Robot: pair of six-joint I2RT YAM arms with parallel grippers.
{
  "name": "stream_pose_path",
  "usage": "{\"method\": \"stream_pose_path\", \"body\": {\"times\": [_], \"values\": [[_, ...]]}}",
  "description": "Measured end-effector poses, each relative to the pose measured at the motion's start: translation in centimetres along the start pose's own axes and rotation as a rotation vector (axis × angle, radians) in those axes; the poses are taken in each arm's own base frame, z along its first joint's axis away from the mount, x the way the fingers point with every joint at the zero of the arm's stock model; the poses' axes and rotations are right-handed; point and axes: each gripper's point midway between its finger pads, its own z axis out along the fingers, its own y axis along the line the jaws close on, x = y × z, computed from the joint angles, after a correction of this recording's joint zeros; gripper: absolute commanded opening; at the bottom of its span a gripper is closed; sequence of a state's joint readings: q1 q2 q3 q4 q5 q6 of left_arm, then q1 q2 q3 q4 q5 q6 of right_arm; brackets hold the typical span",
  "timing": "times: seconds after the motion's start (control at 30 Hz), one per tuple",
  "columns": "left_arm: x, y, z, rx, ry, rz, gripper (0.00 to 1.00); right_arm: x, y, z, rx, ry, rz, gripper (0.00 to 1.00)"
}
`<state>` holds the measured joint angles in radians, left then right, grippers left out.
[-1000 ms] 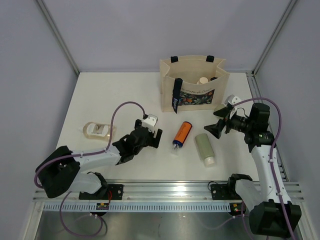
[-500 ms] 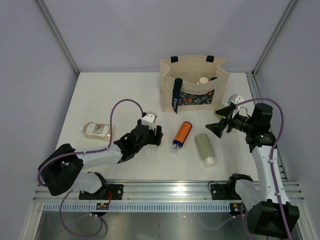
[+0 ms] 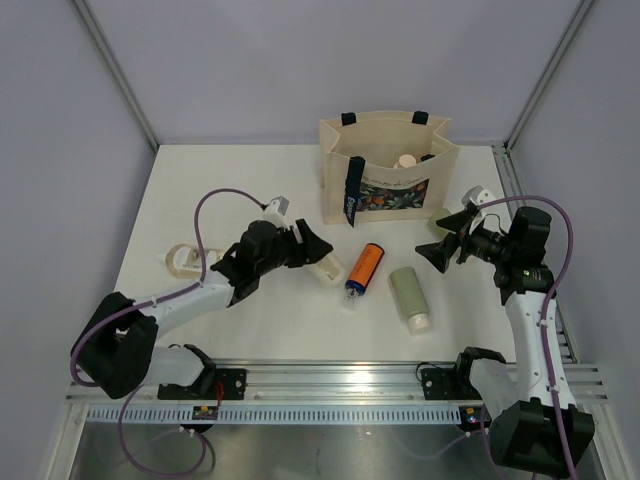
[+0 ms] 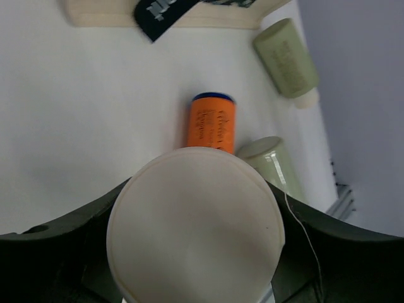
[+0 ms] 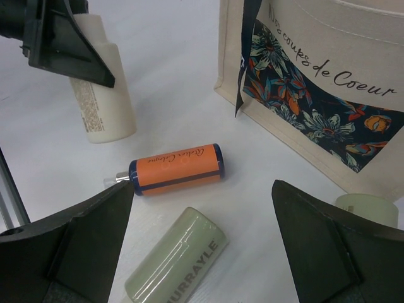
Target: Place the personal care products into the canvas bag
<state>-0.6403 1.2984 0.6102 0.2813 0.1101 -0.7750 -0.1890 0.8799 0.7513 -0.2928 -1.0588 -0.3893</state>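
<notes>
The bag stands outward of my left gripper. I need to raise that gripper and swing it outward over the bag's opening to let go of the cream bottle.
My left gripper is shut on a cream bottle, held above the table left of the orange bottle. The left wrist view shows the cream bottle's round end filling the gap between the jaws. One sage-green bottle lies right of the orange one. A second sage-green bottle lies by the canvas bag's front right corner. My right gripper hovers open, nothing between its fingers, over the table to the right of the orange bottle. A cream cap shows inside the bag.
A clear amber-tinted bottle lies at the left, partly hidden by the left arm. The bag's navy strap hangs down its front. Side walls stand close on both sides, and a metal rail runs along the near edge.
The left gripper closed on the cream bottle, then lifted and swung it up and right, so the bottle now sticks out towards the orange one. The right arm drifted slightly right.
</notes>
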Motion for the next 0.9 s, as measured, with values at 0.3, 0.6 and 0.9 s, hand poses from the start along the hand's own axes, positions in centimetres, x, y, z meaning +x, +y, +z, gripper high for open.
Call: {"method": "stream_pose_path", "body": {"times": [0.3, 0.6, 0.9], "values": [[-9.7, -12.3, 0.3, 0.269, -0.127, -0.074, 0.00, -0.2, -1.0, -0.6, 0.045, -0.011, 0.034, 1.00], [-19.8, -21.4, 4.2, 0.401, -0.293, 0.002, 0.00, -0.2, -1.9, -1.1, 0.080, -0.019, 0.063, 0.99], [-23.2, -18.4, 15.5, 0.208, -0.366, 0.155, 0.00, 0.1, -2.9, -1.5, 0.108, -0.019, 0.103, 1.00]]}}
